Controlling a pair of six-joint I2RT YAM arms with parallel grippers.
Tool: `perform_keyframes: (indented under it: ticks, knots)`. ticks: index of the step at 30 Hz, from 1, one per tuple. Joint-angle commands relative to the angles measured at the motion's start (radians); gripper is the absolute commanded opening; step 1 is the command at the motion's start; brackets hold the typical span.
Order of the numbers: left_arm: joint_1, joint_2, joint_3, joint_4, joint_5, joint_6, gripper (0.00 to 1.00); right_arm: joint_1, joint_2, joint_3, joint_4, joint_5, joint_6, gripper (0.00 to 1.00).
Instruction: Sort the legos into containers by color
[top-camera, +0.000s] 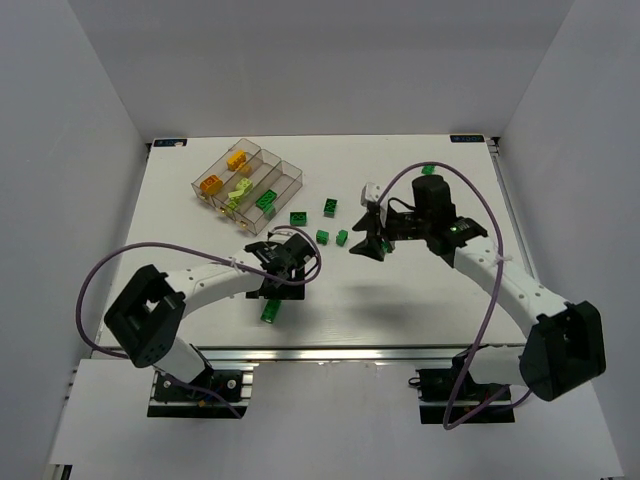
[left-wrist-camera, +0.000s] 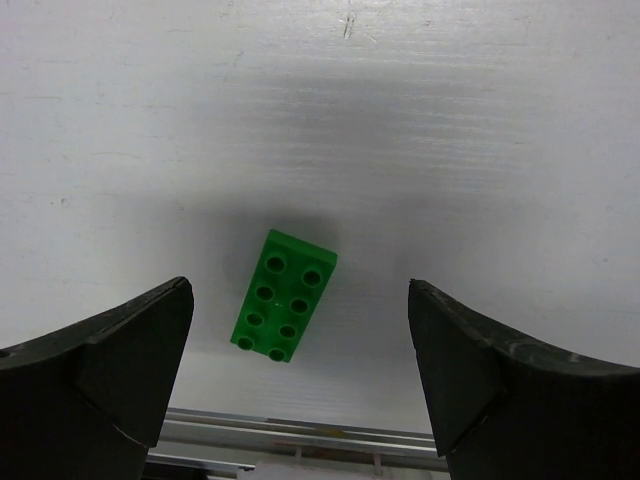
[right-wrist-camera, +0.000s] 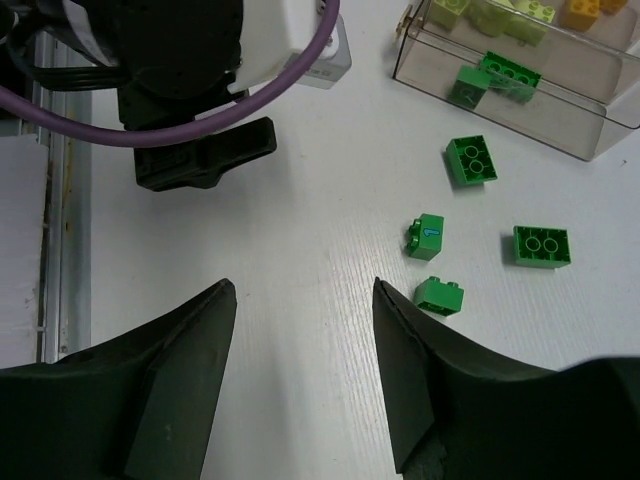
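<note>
The long dark green lego lies below my left gripper, between the open fingers, so I should lower it and close across the lego's long sides next.
A long dark green lego (left-wrist-camera: 285, 295) lies flat on the table near its front edge, also in the top view (top-camera: 270, 313). My left gripper (left-wrist-camera: 300, 287) hovers over it, open, its fingers well apart on either side and touching nothing. Several small green legos (right-wrist-camera: 427, 237) (top-camera: 322, 236) lie loose in mid-table. My right gripper (right-wrist-camera: 303, 285) (top-camera: 372, 248) stands open just right of them, with only bare table between its fingers. The clear containers tray (top-camera: 290, 172) at the back left holds orange (top-camera: 238, 158), lime (top-camera: 238, 192) and green (top-camera: 266, 200) legos in separate compartments.
The metal rail of the table's front edge (left-wrist-camera: 300, 432) runs just beyond the long lego. A small white part is fixed to my right gripper. My left arm's wrist (right-wrist-camera: 200, 150) shows dark at the upper left of the right wrist view.
</note>
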Motion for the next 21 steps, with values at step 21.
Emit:
perform_keyframes:
  ticks: [21]
  knots:
    - [-0.003,-0.027,-0.124,0.144,0.083,-0.019,0.82,-0.100,-0.166,-0.117,-0.002,-0.060,0.045,0.60]
